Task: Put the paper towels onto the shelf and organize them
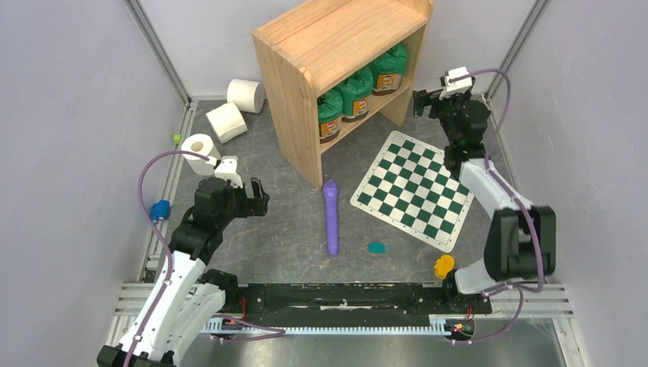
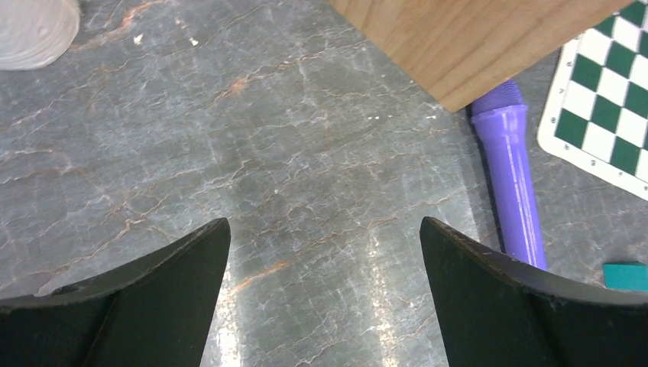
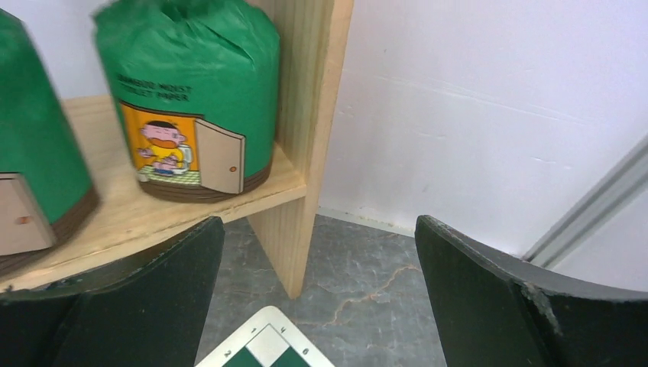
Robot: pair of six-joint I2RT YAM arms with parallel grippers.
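My left gripper will next swing sideways and outward, then down onto the upright roll's rim, as that roll stands outward and to its left in the top view.
Three white paper towel rolls lie on the grey table left of the shelf: one at the back (image 1: 246, 95), one in the middle (image 1: 226, 122), one upright nearest my left arm (image 1: 201, 151). The wooden shelf (image 1: 336, 46) stands at the back centre. My left gripper (image 1: 260, 197) is open and empty over bare table, right of the nearest roll; its wrist view (image 2: 325, 229) shows a roll's edge (image 2: 34, 30) and the shelf's side panel (image 2: 458, 38). My right gripper (image 1: 419, 102) is open and empty by the shelf's right end (image 3: 306, 115).
Three green plastic-wrapped packs of toilet paper (image 1: 355, 92) fill the lower tier; two show in the right wrist view (image 3: 191, 99). A purple cylinder (image 1: 331, 216), a checkered board (image 1: 416, 187), a teal piece (image 1: 376, 247) and a yellow object (image 1: 444, 266) lie in front. A blue object (image 1: 159, 209) sits at the left edge.
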